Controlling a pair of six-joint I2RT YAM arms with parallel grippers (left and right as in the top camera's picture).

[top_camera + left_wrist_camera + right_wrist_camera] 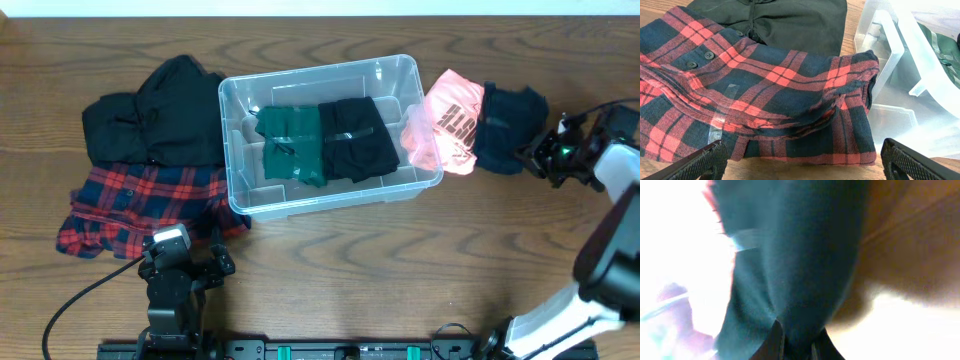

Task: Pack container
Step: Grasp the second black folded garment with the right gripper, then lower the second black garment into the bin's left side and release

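My right gripper will next rise, go left in the overhead view and lower over the green garment (291, 145) to let go, as the container's bare bottom shows beside it.
The clear plastic container (235, 150) stands mid-table and holds a folded green garment (291, 145) and a folded black garment (358, 138). Its corner shows in the left wrist view (900, 55). A pink shirt (448, 122) lies against its right end. My right gripper (535, 155) is shut on a dark navy garment (505, 125), which fills the right wrist view (800, 255). My left gripper (190, 265) is open and empty near the front edge, just in front of a red plaid shirt (130, 200), seen close up in the left wrist view (755, 95).
A black garment (160, 110) lies left of the container, above the plaid shirt, and shows in the left wrist view (785, 20). A cable runs from the left arm along the front left.
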